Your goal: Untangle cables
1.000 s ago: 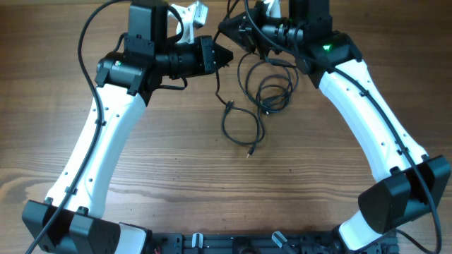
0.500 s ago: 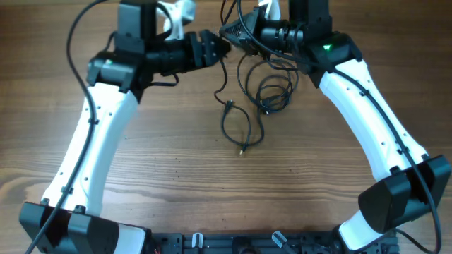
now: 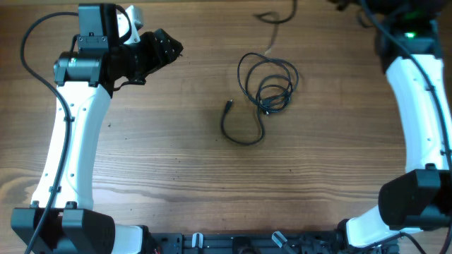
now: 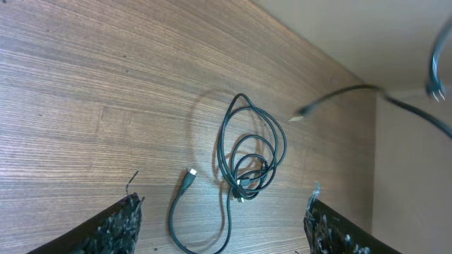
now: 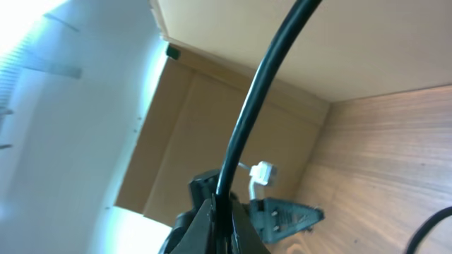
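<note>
I will next lower my right gripper toward the right in the overhead view and free the second cable, because the bare side of the table is below the gripper that way.
One black cable [image 3: 265, 88] lies loosely coiled mid-table, and its plug end [image 3: 229, 106] curls out to the left. The left wrist view shows the same coil [image 4: 247, 155] and plug [image 4: 189, 176]. A second black cable [image 3: 275, 14] hangs in the air from my right gripper, above the back of the table, also seen in the left wrist view as the hanging cable [image 4: 353, 92]. My right gripper [image 5: 220, 212] is shut on this second cable [image 5: 261, 92]; in the overhead view the gripper is past the top edge. My left gripper [image 3: 168, 48] is open and empty at the back left, its fingers [image 4: 116, 226] far apart.
The right arm [image 3: 417, 92] runs down the right side and the left arm [image 3: 70, 134] down the left. A beige wall [image 4: 395, 28] borders the table's far edge. Bare wood [image 3: 212, 183] lies in front of the coil.
My left gripper has opened, let go of the cable and swung left. The right gripper has pulled one cable up and away to the back right, leaving the coil alone on the table.
</note>
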Robot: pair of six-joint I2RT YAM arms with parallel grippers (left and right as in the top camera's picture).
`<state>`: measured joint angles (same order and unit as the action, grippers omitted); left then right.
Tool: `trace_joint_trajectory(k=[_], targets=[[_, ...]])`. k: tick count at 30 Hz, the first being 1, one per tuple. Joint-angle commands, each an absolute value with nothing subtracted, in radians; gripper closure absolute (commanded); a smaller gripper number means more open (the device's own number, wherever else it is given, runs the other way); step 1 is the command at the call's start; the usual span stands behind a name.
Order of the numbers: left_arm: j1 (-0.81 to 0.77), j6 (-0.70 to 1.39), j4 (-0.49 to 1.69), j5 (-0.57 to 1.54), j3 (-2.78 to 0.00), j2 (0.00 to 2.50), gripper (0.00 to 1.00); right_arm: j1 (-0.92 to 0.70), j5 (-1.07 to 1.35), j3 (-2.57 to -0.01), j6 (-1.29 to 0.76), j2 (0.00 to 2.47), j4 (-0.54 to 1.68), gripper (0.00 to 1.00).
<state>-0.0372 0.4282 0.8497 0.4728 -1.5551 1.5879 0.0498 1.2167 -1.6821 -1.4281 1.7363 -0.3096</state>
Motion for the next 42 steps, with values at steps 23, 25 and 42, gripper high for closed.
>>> trace_joint_trajectory(k=[23, 25, 42], targets=[[-0.093, 0.423, 0.846, 0.448, -1.562, 1.625, 0.22, 0.632, 0.233, -1.718, -0.681, 1.711, 0.599, 0.95], [-0.109, 0.423, 0.842, 0.439, -1.562, 1.640, 0.22, 0.632, 0.052, -1.708, -0.680, 1.713, 0.610, 0.96], [-0.168, 0.424, 0.797, 0.436, -1.562, 1.691, 0.22, 0.562, 0.246, -1.715, -0.418, 1.914, 0.578, 0.00]])
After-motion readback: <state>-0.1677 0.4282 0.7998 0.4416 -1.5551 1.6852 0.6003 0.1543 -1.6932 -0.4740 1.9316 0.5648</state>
